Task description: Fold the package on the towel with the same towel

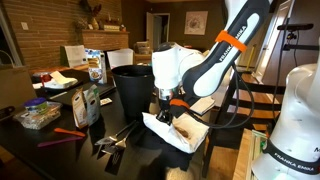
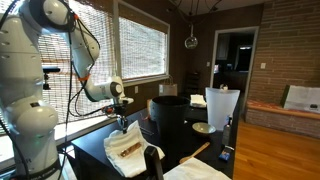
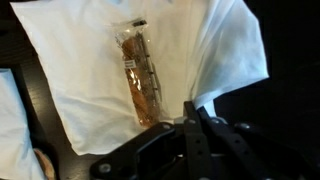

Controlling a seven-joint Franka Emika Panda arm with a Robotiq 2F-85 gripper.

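Note:
The package's uncovered near end (image 3: 149, 108) lies to my gripper's left in the wrist view. My gripper needs to carry the towel's corner over that end and let it go.
The white towel (image 3: 90, 60) lies spread on the dark table, with one corner pulled up into a peak. The package (image 3: 138, 75), a flat oblong clear packet with brown contents, lies along the towel's middle. My gripper (image 3: 195, 108) is shut on the towel's raised corner, just beside the package's near end. In both exterior views the gripper (image 1: 167, 100) (image 2: 122, 112) hangs directly over the towel (image 1: 178, 137) (image 2: 122, 152), holding cloth lifted off the table.
A tall black bin (image 1: 133, 85) (image 2: 170, 118) stands close beside the towel. Printed snack bags (image 1: 88, 103), a clear food box (image 1: 38, 115) and dark utensils (image 1: 113, 142) lie further along the table. Another white cloth (image 2: 195, 172) lies near the table edge.

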